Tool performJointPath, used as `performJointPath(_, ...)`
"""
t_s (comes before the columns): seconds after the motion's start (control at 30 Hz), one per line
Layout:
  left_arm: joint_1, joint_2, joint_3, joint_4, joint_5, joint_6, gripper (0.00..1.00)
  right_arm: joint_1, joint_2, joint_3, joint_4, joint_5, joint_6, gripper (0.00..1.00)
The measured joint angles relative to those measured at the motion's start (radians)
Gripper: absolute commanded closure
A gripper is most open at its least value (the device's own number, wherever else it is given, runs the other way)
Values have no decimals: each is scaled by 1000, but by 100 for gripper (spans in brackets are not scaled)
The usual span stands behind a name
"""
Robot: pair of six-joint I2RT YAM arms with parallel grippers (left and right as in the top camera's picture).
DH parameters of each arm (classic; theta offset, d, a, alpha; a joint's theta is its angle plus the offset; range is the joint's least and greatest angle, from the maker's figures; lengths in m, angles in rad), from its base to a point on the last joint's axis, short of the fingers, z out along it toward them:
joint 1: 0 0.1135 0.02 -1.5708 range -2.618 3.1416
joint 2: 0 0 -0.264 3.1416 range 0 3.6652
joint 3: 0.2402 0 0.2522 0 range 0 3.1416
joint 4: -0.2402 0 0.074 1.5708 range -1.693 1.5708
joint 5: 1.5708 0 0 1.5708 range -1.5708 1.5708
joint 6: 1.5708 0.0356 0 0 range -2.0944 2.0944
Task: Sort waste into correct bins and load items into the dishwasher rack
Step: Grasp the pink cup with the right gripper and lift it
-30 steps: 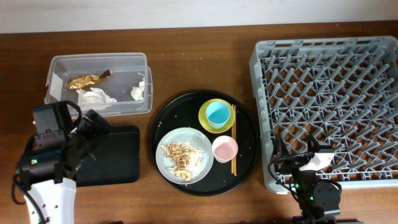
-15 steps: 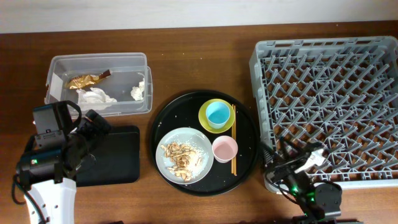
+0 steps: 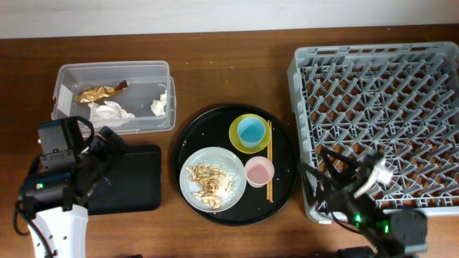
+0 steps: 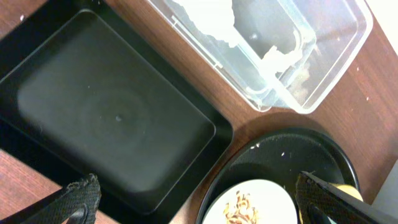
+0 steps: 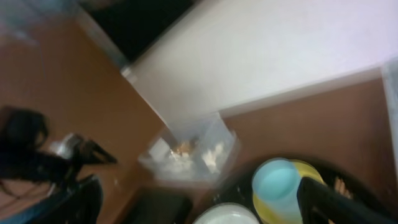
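Observation:
Next, my right gripper tips down and lowers across onto the pink cup's plate-side rim [image 3: 247,172], as that lies below, to the gripper's left in the overhead view.
The clear tub [image 3: 115,72] holds the gold-brown wrapper [image 3: 99,93] and white tissues [image 3: 111,111]. The black rectangular tray [image 3: 133,179] lies in front of it. On the round black tray [image 3: 287,186] stand the yellow bowl [image 3: 236,136] with the blue cup [image 3: 251,130] in it, the pink cup [image 3: 259,171], the grey plate [image 3: 229,168] bearing food scraps [image 3: 206,183], and the chopsticks [image 3: 270,161]. My left gripper [image 4: 199,208] is open and empty above the black tray's edge [image 4: 112,106]. My right gripper [image 3: 337,179] is open and empty at the rack's [image 3: 380,107] front-left corner.
The rack fills the right side of the table. The right wrist view is blurred; it shows the blue cup [image 5: 277,183], the clear tub [image 5: 193,152] and a pale wall behind. The left arm's base [image 3: 50,215] is at the front left.
My right arm has lifted and swung out from the rack's front edge, its gripper now tilted toward the round tray. The left arm and all objects have not moved.

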Motion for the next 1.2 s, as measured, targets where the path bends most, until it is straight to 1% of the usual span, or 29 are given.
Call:
performJointPath(0.07,0,0,0,-3,0,0,1,0,165,149,-162,19,-79,2)
performJointPath(0.1,0,0,0,-2,0,0,1,0,276,251,-235,33,-136,2)
performJointPath(0.13,0,0,0,-1,-1,0,1,3,339,320,-328,40,-171,2)
performJointPath(0.2,0,0,-1,-1,-4,0,1,48,522,521,-517,76,-245,2)
performJointPath(0.23,0,0,-1,-1,-4,0,1,82,580,582,-595,138,-272,2)
performJointPath(0.27,0,0,-1,-2,-4,0,1,173,671,668,-684,193,-286,2)
performJointPath(0.3,0,0,-1,-2,-4,0,1,294,752,730,-760,310,-294,2)
performJointPath(0.33,0,0,-1,-3,-4,0,0,402,808,754,-770,363,-296,2)
performJointPath(0.4,0,0,-1,-2,-6,0,0,562,906,764,-789,478,-270,2)
performJointPath(0.5,0,0,-1,-2,-7,0,1,665,1020,766,-789,548,-239,2)
performJointPath(0.67,0,0,-1,-2,-7,0,1,695,1240,767,-790,544,-218,2)
performJointPath(0.8,0,0,-1,-2,-7,0,1,696,1325,767,-793,496,-216,2)
performJointPath(0.97,0,0,-1,-2,-7,0,1,696,1376,767,-782,448,-216,0)
performJointPath(1.0,0,0,-1,-2,-7,0,1,696,1377,767,-777,444,-216,17)
performJointPath(1.03,0,0,-1,-2,-7,0,1,696,1378,767,-768,440,-219,28)
performJointPath(1.07,0,0,-1,-2,-6,0,0,696,1378,767,-761,437,-216,32)
performJointPath(1.1,0,0,-1,-2,-6,0,1,696,1379,767,-750,436,-216,41)
performJointPath(1.2,0,0,-1,-2,-7,0,1,696,1400,767,-720,436,-212,49)
